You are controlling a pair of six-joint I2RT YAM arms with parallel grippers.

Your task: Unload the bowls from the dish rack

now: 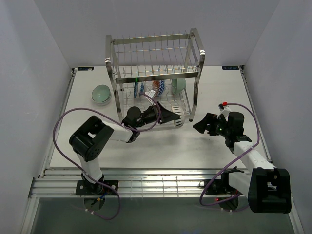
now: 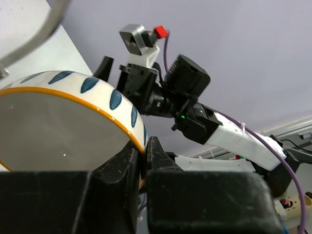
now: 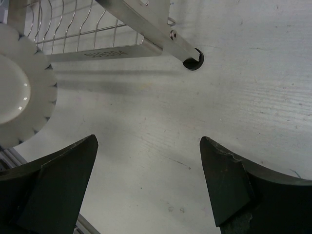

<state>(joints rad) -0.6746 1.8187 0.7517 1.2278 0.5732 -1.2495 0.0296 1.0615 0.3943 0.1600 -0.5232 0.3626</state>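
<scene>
I will next swing my left gripper past the rack (image 1: 156, 53), turn the held bowl level, lower it into the mint bowl and then release it, because the pale mint bowl (image 1: 101, 93) faces up.
The dish rack (image 1: 156, 53) stands at the back middle of the table. My left gripper (image 1: 167, 116) is at the front of the rack's lower tier, shut on the rim of a white bowl with blue leaf marks (image 1: 178, 118). In the left wrist view the two fingers (image 2: 158, 156) pinch the orange-edged rim of this bowl (image 2: 58, 117). The lower tier holds a blue-patterned bowl (image 1: 139, 88), a red-blue bowl (image 1: 157, 87) and a mint bowl (image 1: 178, 86) on edge. My right gripper (image 1: 201, 126) is open right of the rack, nothing between its fingers (image 3: 148, 141).
A pale mint bowl (image 1: 101, 94) sits on the table left of the rack. The rack's front right foot (image 3: 193, 59) and base rail are just ahead of the right gripper, with the held bowl (image 3: 22, 97) at that view's left edge. White walls enclose the table.
</scene>
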